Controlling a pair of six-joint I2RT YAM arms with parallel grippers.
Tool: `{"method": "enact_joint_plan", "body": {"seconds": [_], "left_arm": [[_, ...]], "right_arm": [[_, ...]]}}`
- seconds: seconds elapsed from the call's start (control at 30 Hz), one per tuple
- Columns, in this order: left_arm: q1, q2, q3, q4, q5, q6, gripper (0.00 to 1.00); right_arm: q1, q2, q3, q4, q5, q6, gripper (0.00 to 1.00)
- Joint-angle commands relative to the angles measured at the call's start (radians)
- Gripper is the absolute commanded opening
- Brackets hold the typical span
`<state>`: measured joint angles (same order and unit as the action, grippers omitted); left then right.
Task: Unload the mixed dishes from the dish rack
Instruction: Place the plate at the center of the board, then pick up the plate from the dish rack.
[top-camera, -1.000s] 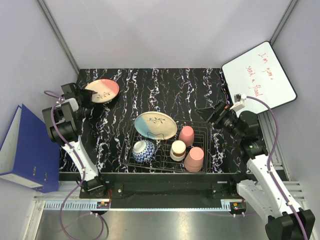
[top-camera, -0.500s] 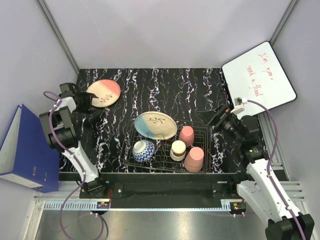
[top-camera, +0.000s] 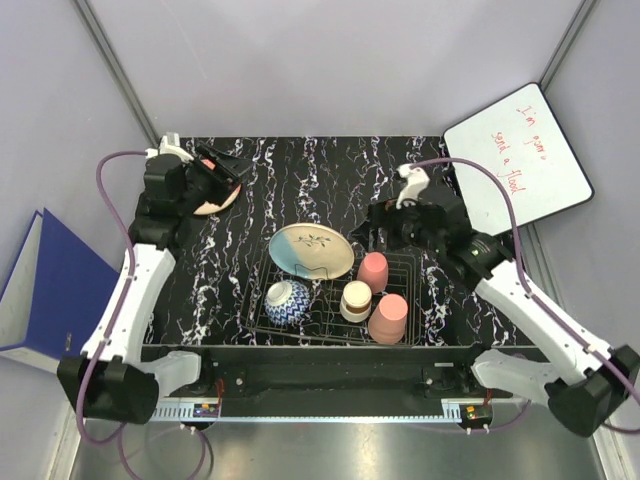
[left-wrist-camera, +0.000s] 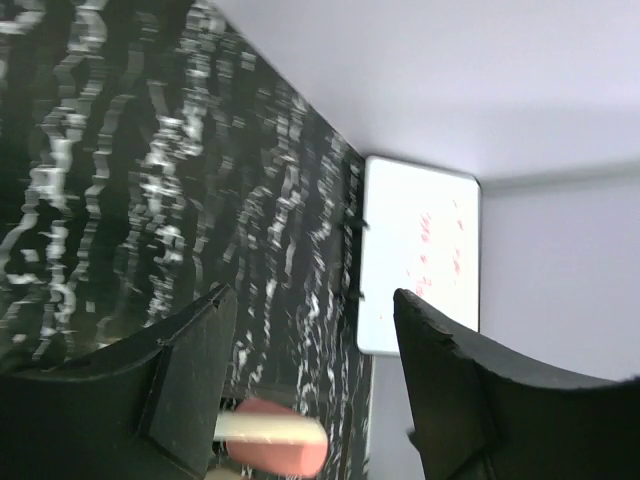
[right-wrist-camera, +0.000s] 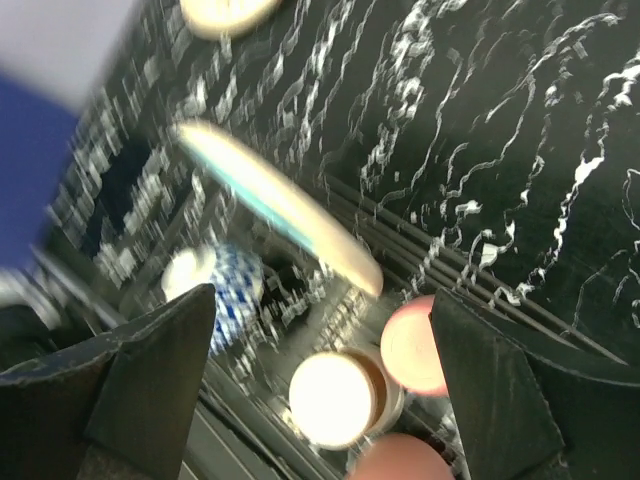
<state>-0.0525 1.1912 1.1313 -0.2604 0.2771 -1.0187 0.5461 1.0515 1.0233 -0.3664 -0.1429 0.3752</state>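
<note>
My right gripper will next go down and to the left in the top view and turn to straddle the blue/cream plate's slanting rim (top-camera: 334, 233) (right-wrist-camera: 332, 240), below it on that side.
The dish rack (top-camera: 405, 262) sits at the front middle of the table. It holds a light blue/cream plate (top-camera: 311, 250), a blue-and-white bowl (top-camera: 288, 302), a cream cup (top-camera: 356, 300) and two pink cups (top-camera: 373, 270) (top-camera: 388, 318). A pink/cream plate (top-camera: 207, 204) lies at the far left, partly under my left gripper (top-camera: 226, 170). That gripper is open (left-wrist-camera: 312, 295), with nothing between its fingers. My right gripper (top-camera: 378, 232) hovers open over the rack's back edge. The right wrist view (right-wrist-camera: 322, 295) shows the plate (right-wrist-camera: 280, 205), bowl (right-wrist-camera: 225, 290), cream cup (right-wrist-camera: 340, 398) and a pink cup (right-wrist-camera: 420, 345).
A whiteboard (top-camera: 520, 155) leans at the back right corner. A blue binder (top-camera: 45, 300) stands off the table's left edge. Grey walls close in the table on three sides.
Both arms have swung inward. The left gripper moved from the table's left edge to over the pink/cream plate. The right gripper moved left to above the rack's back edge.
</note>
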Motion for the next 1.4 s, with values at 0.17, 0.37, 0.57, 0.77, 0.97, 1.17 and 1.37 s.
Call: {"method": "enact_joint_plan", "body": {"seconds": [0.17,0.37,0.57,0.77,0.97,1.17,1.37], "left_arm": [[-0.121,-0.277,-0.082,-0.103,-0.162,0.183,0.69],[-0.187,-0.369,-0.106,-0.177,-0.207,0.259,0.69],[-0.195,-0.441,-0.223,-0.174,-0.185,0.249,0.69],[-0.202,-0.469,-0.268,-0.174,-0.184,0.252,0.69],[-0.204,-0.466,-0.292,-0.177,-0.181,0.267,0.69],[-0.205,-0.463,-0.312,-0.175,-0.185,0.270,0.69],[-0.204,-0.441,-0.315,-0.166,-0.179,0.269,0.69]], "right_arm": [[0.115,0.191,0.237,-0.192,0.105,-0.371,0.97],[0.132,0.298,0.228,-0.063,0.036,-0.501,0.97],[0.132,0.406,0.294,-0.019,-0.061,-0.522,0.96],[0.133,0.501,0.342,0.004,-0.167,-0.506,0.94],[0.158,0.584,0.362,0.024,-0.207,-0.490,0.65],[0.166,0.579,0.354,0.041,-0.202,-0.487,0.30],[0.166,0.559,0.348,0.027,-0.181,-0.506,0.00]]}}
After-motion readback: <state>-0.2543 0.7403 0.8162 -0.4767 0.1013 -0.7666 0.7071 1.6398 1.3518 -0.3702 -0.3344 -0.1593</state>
